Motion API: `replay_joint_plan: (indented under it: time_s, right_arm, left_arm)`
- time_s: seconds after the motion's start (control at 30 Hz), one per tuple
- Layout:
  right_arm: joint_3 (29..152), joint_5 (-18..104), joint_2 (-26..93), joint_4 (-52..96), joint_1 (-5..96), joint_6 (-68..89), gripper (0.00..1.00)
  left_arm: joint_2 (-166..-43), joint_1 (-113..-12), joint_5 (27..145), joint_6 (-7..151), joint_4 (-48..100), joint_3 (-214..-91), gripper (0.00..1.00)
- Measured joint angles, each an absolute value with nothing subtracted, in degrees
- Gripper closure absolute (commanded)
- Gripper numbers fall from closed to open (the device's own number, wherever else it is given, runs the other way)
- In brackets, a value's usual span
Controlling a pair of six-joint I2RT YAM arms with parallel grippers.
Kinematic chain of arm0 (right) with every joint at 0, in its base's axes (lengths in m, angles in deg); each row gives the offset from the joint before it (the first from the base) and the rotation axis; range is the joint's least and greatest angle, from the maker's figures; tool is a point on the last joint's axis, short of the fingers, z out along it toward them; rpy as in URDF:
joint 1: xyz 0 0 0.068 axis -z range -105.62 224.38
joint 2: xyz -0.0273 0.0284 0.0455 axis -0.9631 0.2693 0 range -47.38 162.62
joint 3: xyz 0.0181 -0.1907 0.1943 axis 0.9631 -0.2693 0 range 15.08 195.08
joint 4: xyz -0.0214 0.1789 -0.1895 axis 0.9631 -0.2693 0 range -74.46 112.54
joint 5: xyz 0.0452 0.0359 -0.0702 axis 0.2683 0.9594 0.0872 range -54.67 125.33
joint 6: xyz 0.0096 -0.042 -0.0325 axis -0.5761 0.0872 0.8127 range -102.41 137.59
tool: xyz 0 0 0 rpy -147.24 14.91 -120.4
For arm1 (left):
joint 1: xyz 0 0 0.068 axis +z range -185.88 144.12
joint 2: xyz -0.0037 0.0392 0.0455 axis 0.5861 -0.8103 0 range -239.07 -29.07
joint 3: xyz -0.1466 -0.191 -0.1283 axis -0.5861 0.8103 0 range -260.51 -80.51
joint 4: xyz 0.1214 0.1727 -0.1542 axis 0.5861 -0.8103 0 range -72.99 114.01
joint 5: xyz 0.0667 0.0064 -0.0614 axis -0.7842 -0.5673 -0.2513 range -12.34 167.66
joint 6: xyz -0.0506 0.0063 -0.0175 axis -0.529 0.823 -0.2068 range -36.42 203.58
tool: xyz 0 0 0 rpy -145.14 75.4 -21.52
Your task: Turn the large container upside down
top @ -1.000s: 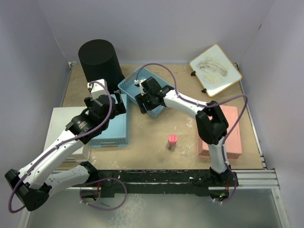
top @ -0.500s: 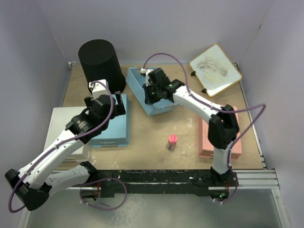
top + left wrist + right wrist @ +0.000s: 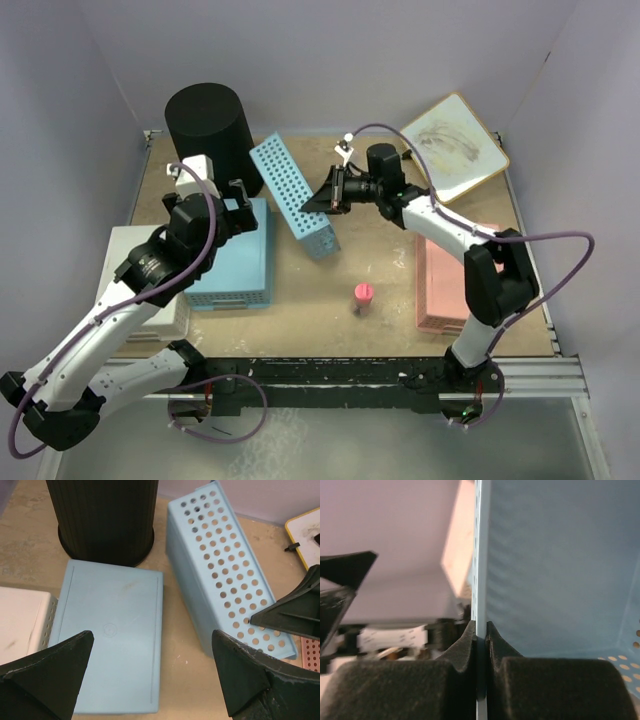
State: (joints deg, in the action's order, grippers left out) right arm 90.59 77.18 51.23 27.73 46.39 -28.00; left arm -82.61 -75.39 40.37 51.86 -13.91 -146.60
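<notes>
I will move my right gripper down and toward the pink basket next, to roll the blue perforated basket's pinched side over, and then I will open it, because the blue perforated basket is tipped on its side.
The large container (image 3: 207, 125), a tall black round bucket, stands at the back left with a lip around its base on the table (image 3: 105, 520). No gripper touches it. My left gripper (image 3: 240, 203) hovers open just in front of it, above a flat light-blue basket (image 3: 112, 635), with nothing between its jaws (image 3: 152, 640). My right gripper (image 3: 325, 198) is shut on the thin wall of a blue perforated basket (image 3: 292, 195), which is tipped up on its side. That wall (image 3: 555, 570) is pinched between the right gripper's jaws (image 3: 481, 630).
A white basket (image 3: 140, 280) lies at the left beside the flat blue one (image 3: 235, 255). A pink basket (image 3: 460, 270) sits at the right. A small red cylinder (image 3: 363, 297) stands near the front middle. A whiteboard (image 3: 452, 147) leans at the back right.
My right gripper closed on the blue perforated basket's wall and swung right, tipping the basket up onto its side. My left arm drew back slightly and stayed open.
</notes>
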Motion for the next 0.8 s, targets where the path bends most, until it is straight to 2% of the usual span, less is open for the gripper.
replay_joint_plan:
  time_s: [0.23, 0.47, 0.67, 0.7, 0.8]
  right_arm:
    - [81.0, 87.3, 58.5, 60.4, 46.3, -55.2, 1.00]
    - [74.1, 87.9, 60.7, 79.2, 48.4, -70.7, 1.00]
    - [65.8, 87.2, 63.6, 100.1, 55.0, -84.1, 1.00]
    - [64.8, 87.2, 65.2, 104.3, 56.4, -86.7, 0.98]
    - [62.1, 86.8, 69.7, 113.2, 60.0, -93.1, 0.81]
  left_arm:
    - [-82.2, -75.4, 40.3, 51.9, -14.5, -146.6, 0.01]
    - [-82.2, -75.4, 40.4, 51.9, -14.5, -146.6, 0.00]
    - [-82.3, -75.4, 40.9, 52.0, -14.5, -146.6, 0.01]
    - [-82.4, -75.4, 41.1, 52.2, -14.5, -146.6, 0.01]
    - [-83.1, -75.4, 41.5, 52.8, -14.4, -146.6, 0.01]
